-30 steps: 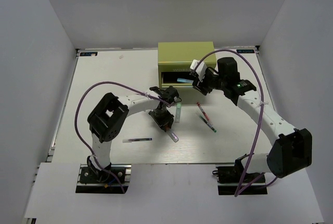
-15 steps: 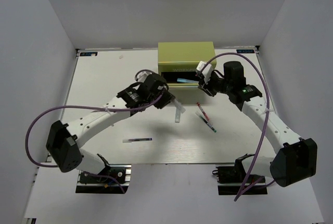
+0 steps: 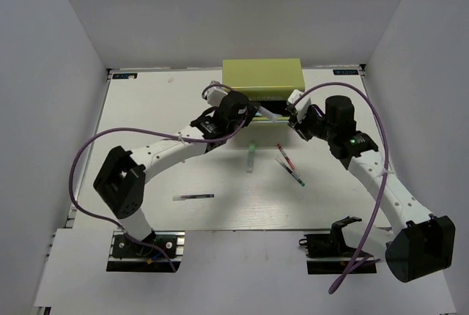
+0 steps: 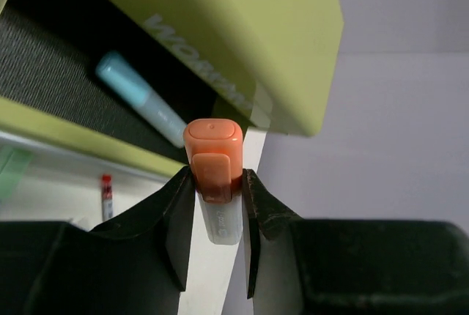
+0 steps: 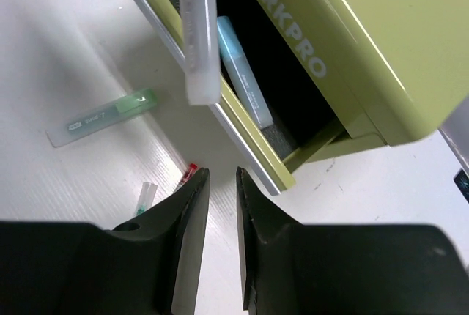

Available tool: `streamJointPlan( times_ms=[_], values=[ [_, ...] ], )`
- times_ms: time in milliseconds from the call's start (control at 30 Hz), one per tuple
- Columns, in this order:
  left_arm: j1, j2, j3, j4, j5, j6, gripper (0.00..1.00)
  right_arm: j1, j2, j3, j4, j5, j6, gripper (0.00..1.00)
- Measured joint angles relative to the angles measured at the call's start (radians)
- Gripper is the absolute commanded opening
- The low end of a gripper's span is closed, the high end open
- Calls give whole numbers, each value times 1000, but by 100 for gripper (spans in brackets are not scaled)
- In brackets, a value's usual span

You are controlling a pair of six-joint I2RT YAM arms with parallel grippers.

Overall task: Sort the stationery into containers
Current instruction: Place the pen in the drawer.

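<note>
My left gripper lowers the pale marker outward into the open drawer next, since the pale marker sticks out over the drawer's front edge.
My left gripper is shut on a pale marker with an orange cap. It holds the marker just over the front of the open drawer of the yellow-green chest. A teal-capped marker lies inside the drawer. My right gripper is empty, its jaws a narrow gap apart, just right of the drawer front; in the top view it is beside my left gripper. A green-capped marker, a red pen, a green pen and a dark-blue pen lie on the table.
The chest stands against the back edge of the white table. Grey walls enclose the table on the left, right and behind. The purple cables of both arms arch above the work area.
My left arm has swung from the table's middle up to the drawer, carrying the orange-capped marker. My right gripper has backed a little to the right of the drawer opening.
</note>
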Motion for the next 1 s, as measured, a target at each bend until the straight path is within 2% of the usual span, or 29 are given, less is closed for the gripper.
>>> streamJointPlan(
  times_ms=[400,500,533,600,733,767,867,933,1000],
  values=[
    [0,93,6,205,-199,-20,0,-23,-63,-72,36,47,37,26],
    [0,117,6,222,-234,-17,0,-27,-68,-78,40,47,45,29],
    [0,125,6,227,-243,-16,7,-28,-69,-81,40,47,47,32],
    [-1,140,6,232,-251,-12,15,-31,-70,-85,42,47,51,35],
    [-3,158,4,237,-254,-7,41,-34,-71,-87,43,47,50,39],
    [-3,158,4,239,-254,-3,51,-34,-71,-87,43,47,50,39],
    [-3,159,4,252,-254,11,64,-34,-71,-87,43,46,50,42],
    [-3,159,4,257,-251,23,70,-34,-71,-87,43,46,50,43],
    [-3,159,4,260,-249,29,71,-34,-71,-87,43,45,50,43]
  ],
)
